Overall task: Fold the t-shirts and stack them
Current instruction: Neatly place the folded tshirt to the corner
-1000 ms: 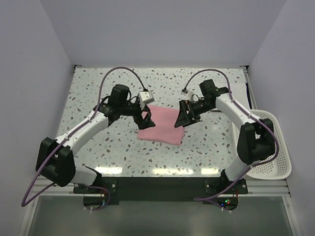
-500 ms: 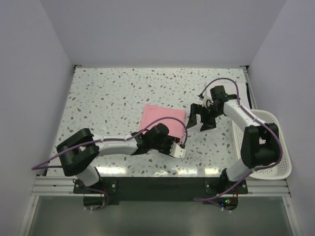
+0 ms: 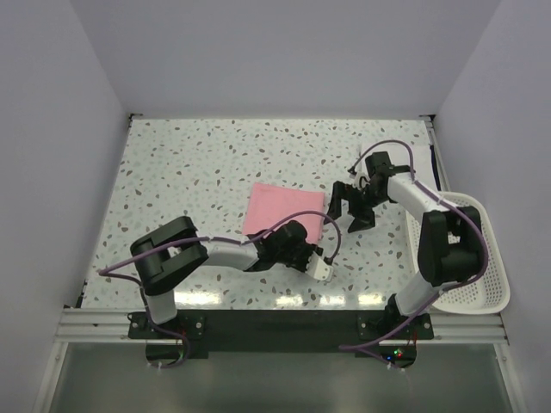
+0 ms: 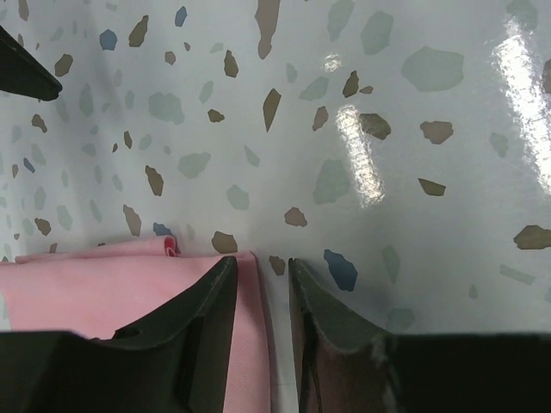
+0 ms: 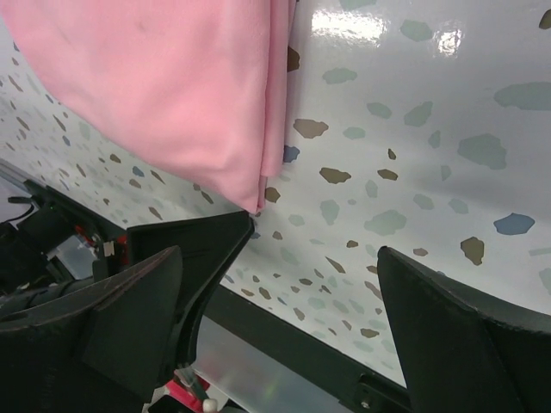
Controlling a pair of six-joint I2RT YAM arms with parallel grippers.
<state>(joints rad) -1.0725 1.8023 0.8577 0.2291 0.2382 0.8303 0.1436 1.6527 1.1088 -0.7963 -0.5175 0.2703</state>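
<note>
The t-shirt's edge facing the basket lies below my right gripper and to its left in the top view, so next my right gripper should lower sideways onto that edge of the t-shirt.
A pale pink t-shirt (image 3: 280,206) lies folded into a rectangle on the speckled table (image 3: 172,172). My left arm reaches along the near side, and my left gripper (image 3: 312,248) is at the shirt's near right corner. In the left wrist view the left gripper (image 4: 263,262) has narrow jaws straddling the t-shirt's (image 4: 86,284) edge. One finger (image 4: 211,301) rests over the cloth, and bare table shows before the other finger (image 4: 323,305). My right gripper (image 3: 349,211) stands wide open just right of the shirt. In the right wrist view the right gripper (image 5: 317,237) holds nothing.
A white perforated basket (image 3: 478,258) hangs off the table's right edge, beside the right arm's base. White walls close the table in at the back and on both sides. The black mounting rail (image 3: 275,323) runs along the near edge.
My left arm swung from the shirt's far left side round to its near right corner, and its jaws narrowed. My right gripper drew back rightwards off the shirt, staying open.
</note>
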